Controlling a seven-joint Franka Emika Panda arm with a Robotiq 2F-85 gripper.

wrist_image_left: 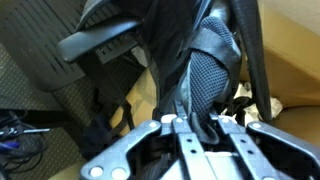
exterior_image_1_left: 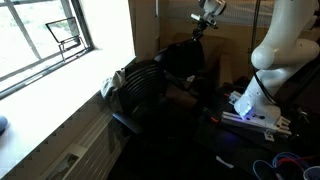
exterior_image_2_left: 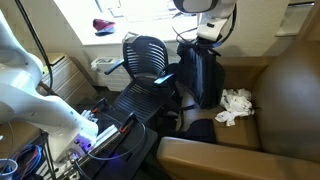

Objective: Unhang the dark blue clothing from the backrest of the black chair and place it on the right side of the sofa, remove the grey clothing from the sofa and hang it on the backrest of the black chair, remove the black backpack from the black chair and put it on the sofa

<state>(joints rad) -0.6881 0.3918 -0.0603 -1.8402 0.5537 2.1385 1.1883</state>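
I should next move my gripper up and back to the front of the sofa seat with the dark heap, clear of the white cloth (exterior_image_2_left: 237, 105), and let go of the backpack's top strap.
My gripper (exterior_image_2_left: 208, 38) is shut on the top strap of the black backpack (exterior_image_2_left: 200, 75), which hangs upright between the black chair (exterior_image_2_left: 150, 58) and the sofa (exterior_image_2_left: 280, 85). In the wrist view the fingers (wrist_image_left: 225, 128) pinch the backpack's (wrist_image_left: 205, 70) mesh-padded strap. The chair's ribbed backrest (exterior_image_2_left: 152, 52) carries a light grey cloth. The white cloth (exterior_image_2_left: 237, 105) lies crumpled on the sofa seat beside the bag. A dark limp heap, likely the dark blue clothing (exterior_image_2_left: 200, 128), lies on the seat's front. In an exterior view the gripper (exterior_image_1_left: 200, 25) holds the backpack (exterior_image_1_left: 185, 60) behind the chair (exterior_image_1_left: 140, 90).
The robot's white base (exterior_image_1_left: 265, 113) stands on a stand (exterior_image_2_left: 120, 125) strewn with cables in front of the chair. A bright window (exterior_image_1_left: 45, 40) and sill run along the wall behind the chair. The sofa's boxy arm (exterior_image_2_left: 230, 155) is near the camera.
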